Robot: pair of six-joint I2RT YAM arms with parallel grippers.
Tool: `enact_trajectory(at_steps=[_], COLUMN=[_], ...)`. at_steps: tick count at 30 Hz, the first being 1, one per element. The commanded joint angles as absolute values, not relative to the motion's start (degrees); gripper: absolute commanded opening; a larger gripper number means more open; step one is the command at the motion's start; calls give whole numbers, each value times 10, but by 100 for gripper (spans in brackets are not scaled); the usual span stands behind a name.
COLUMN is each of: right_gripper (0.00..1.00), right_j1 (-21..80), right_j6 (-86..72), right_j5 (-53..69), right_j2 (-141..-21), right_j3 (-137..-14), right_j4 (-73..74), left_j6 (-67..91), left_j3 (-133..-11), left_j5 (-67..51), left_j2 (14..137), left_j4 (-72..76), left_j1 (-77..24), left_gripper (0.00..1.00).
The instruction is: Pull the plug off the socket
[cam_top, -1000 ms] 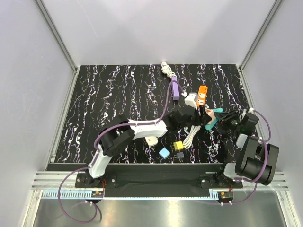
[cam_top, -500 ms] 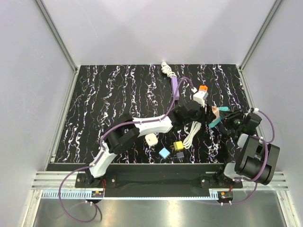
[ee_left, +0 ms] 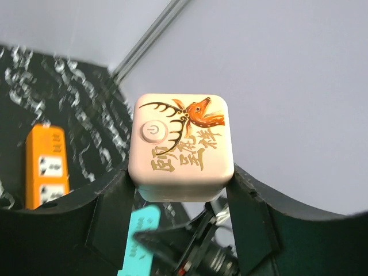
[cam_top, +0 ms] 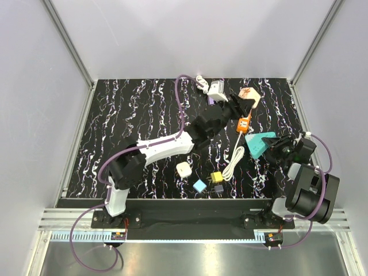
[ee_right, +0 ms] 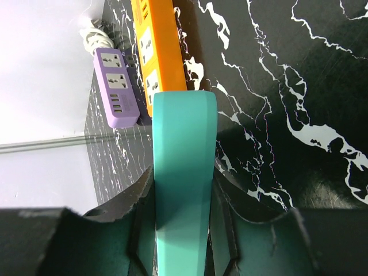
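Observation:
Next I should pull my left gripper back, lower it and let go of the plug on the bare mat beside the white cube, away from the blue cube, back and below.
My left gripper [cam_top: 246, 96] is shut on a pink cube plug [cam_top: 249, 93] printed with a deer, and holds it up over the far right of the mat. In the left wrist view the plug [ee_left: 181, 146] sits between my two fingers [ee_left: 115, 201]. My right gripper [cam_top: 276, 147] is shut on a teal socket block [cam_top: 257, 144] low at the right. The teal block [ee_right: 184, 172] fills the gap between the right fingers [ee_right: 129, 230]. Plug and socket are apart. The teal block also shows in the left wrist view [ee_left: 140, 230], below the plug.
An orange power strip [cam_top: 244, 122] lies between the grippers, with a white cable [cam_top: 233, 162] trailing toward me. A purple strip [ee_right: 115, 86] lies at the far edge. A white cube [cam_top: 184, 169], a blue cube [cam_top: 199, 186] and a yellow cube [cam_top: 217, 176] sit near the front.
My left gripper has pulled the pink plug away from the teal socket and carried it up toward the far side. The right gripper has kept the teal block, now tipped flatter.

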State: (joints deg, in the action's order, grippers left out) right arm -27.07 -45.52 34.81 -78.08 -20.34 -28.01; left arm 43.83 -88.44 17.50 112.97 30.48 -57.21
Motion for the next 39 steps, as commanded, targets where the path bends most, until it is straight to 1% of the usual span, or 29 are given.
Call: enact_trajectory(at_steps=[1,3,4,6,7,8,9,10,11,12,13,14,15,18,24,30,34,39], right_gripper=[0,0,0,0,0,0,0,0,0,0,0,0,0,0,0,0,0,0], right_j1=[-271,-271,-271,-271,-271,-271,-271,-271,-271,-271,-270,-271,-271,-271,-271,-271,-271,-271], right_j6=[-411,-412,-412,-413,-414,-414,-413,-414,-414,-415,-416,-416,-416,-416,-417,-417,-417,-417], right_j5=[323,323,323,324,326,327,326,325,324,324,325,324,324,324,322,320,320,323], right_j2=[-789,-790,-791,-795,-796,-796,-796,-795,-795,-795,-797,-796,-798,-798,-796,-799,-799,-804], right_j3=[-194,-195,-196,-198,-199,-199,-199,-198,-198,-198,-198,-197,-199,-199,-199,-200,-200,-200], right_j4=[-251,-251,-251,-250,-251,-251,-252,-252,-252,-252,-252,-253,-253,-253,-251,-249,-248,-249], left_j6=[405,348,329,274,259,246,224,217,213,213,217,220,232,277,401,510,532,529], left_j3=[-911,-912,-906,-862,-839,-784,-755,-726,-671,-646,-621,-568,-545,-472,-371,-326,-298,-316], left_j5=[178,154,150,142,150,151,162,183,193,204,220,218,220,223,272,228,205,187], left_j2=[1109,1096,1070,1036,989,963,908,879,852,825,770,744,720,623,509,482,495,511], left_j4=[350,331,295,266,239,229,196,179,163,141,99,87,70,-47,-219,-295,-301,-326], left_j1=[-586,-588,-589,-590,-591,-591,-590,-591,-591,-590,-589,-588,-588,-586,-585,-586,-590,-590], left_gripper=[0,0,0,0,0,0,0,0,0,0,0,0,0,0,0,0,0,0])
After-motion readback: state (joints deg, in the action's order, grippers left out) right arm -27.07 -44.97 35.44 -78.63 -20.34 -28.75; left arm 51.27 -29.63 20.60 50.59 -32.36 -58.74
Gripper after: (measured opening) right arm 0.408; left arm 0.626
